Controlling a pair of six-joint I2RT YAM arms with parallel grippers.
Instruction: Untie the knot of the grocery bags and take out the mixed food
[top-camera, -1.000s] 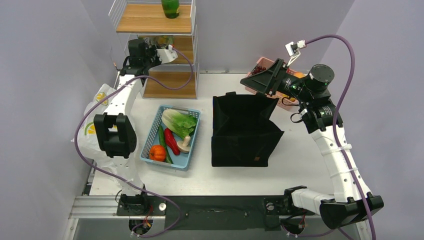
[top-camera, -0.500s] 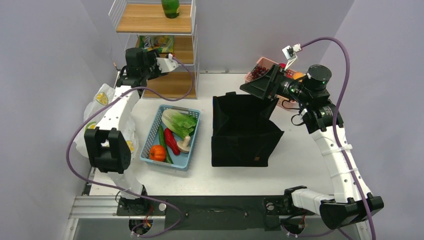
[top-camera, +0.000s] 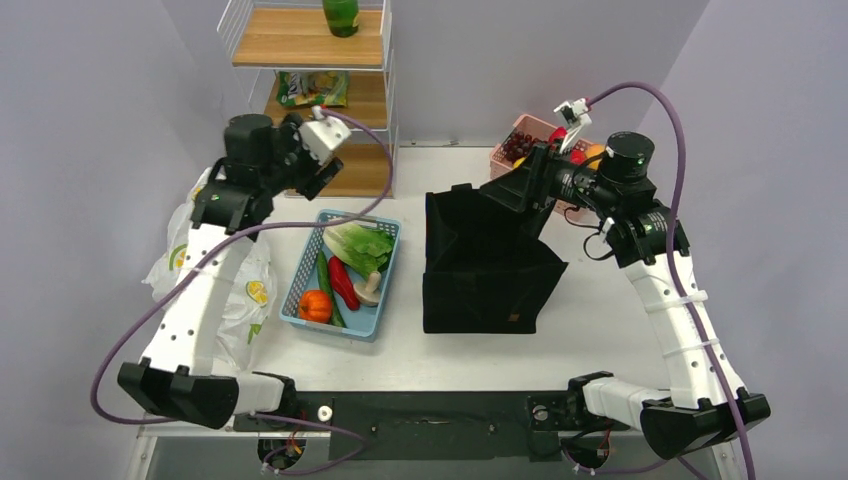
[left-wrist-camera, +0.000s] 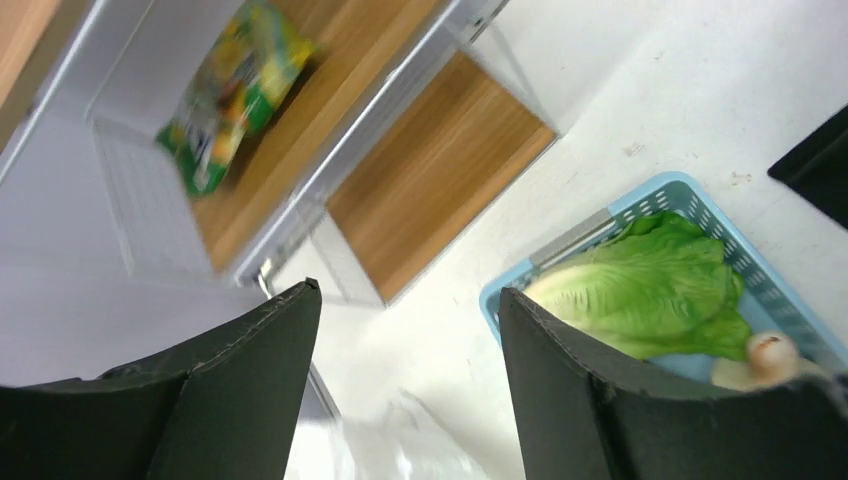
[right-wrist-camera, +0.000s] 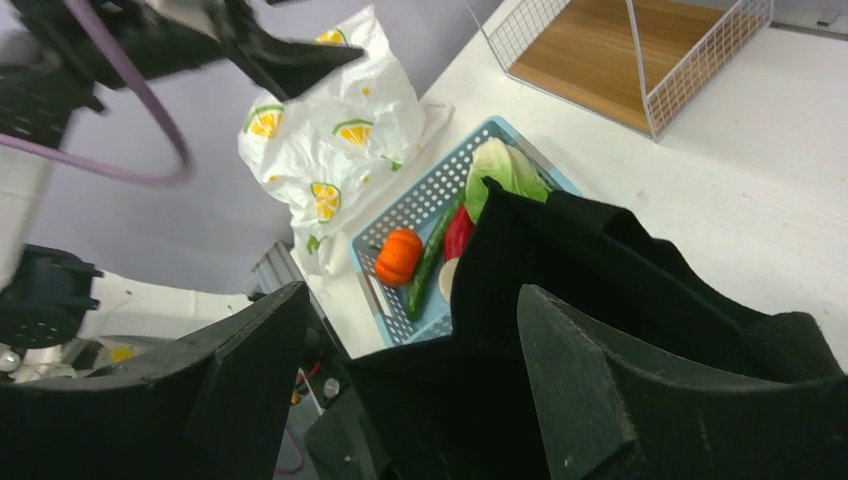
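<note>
Next, my left gripper moves back and down, to the left in the top view, onto the white grocery bag's fold (top-camera: 247, 268) (left-wrist-camera: 393, 446), because the bag lies lower there.
The white grocery bag (top-camera: 185, 262) printed with citrus slices lies at the table's left edge, partly behind my left arm; it also shows in the right wrist view (right-wrist-camera: 335, 140). My left gripper (top-camera: 322, 172) is open and empty, in the air in front of the shelf rack, above and right of the bag (left-wrist-camera: 400, 450). A green-and-yellow snack packet (top-camera: 313, 88) lies on the rack's middle shelf (left-wrist-camera: 232, 95). A small orange pumpkin (top-camera: 315, 305) sits in the blue basket (right-wrist-camera: 399, 256). My right gripper (top-camera: 508, 190) is open and empty over the black tote's back rim.
The black tote (top-camera: 485, 265) stands open mid-table. The blue basket (top-camera: 390, 225) holds lettuce, cucumber, red pepper and mushroom. A pink basket (top-camera: 503, 143) at back right holds grapes and an orange fruit (top-camera: 597, 152). The wire shelf rack (top-camera: 310, 40) stands at the back left.
My left arm has swung back from the rack; its gripper has come forward and slightly left, its elbow sinking to the near left. My right gripper has moved slightly down toward the tote.
</note>
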